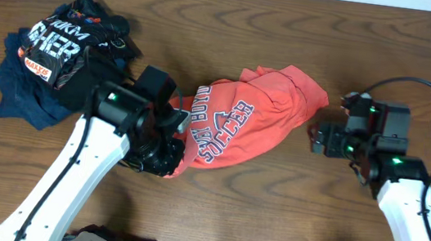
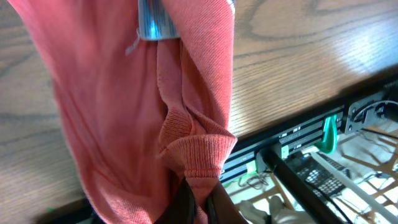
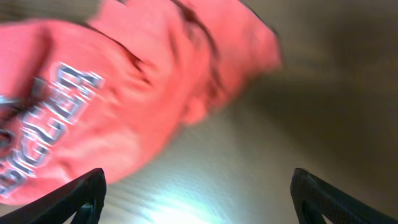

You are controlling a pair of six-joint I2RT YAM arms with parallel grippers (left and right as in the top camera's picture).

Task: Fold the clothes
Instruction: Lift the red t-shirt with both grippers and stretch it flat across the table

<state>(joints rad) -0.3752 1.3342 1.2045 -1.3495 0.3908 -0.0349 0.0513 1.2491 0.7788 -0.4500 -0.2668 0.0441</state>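
Note:
My right gripper has only bare table between its open fingers. I will lower it toward the left in the overhead view, onto the shirt's nearest edge (image 1: 298, 115) (image 3: 214, 93).
The coral-red T-shirt (image 1: 240, 122) lies crumpled at the table's middle, its "SOCCER" print facing up. My left gripper (image 1: 168, 154) is at the shirt's lower left end and is shut on a ribbed hem of the shirt (image 2: 198, 155), which hangs bunched in the left wrist view. My right gripper (image 1: 315, 137) is open and empty just right of the shirt's right edge. In the right wrist view the shirt (image 3: 112, 93) fills the upper left, and the two fingers (image 3: 199, 196) stand wide apart over bare table.
A pile of a black garment with white lettering (image 1: 64, 48) on a navy blue garment (image 1: 25, 93) sits at the back left, close to my left arm. The table's front edge with black rails (image 2: 311, 149) shows in the left wrist view.

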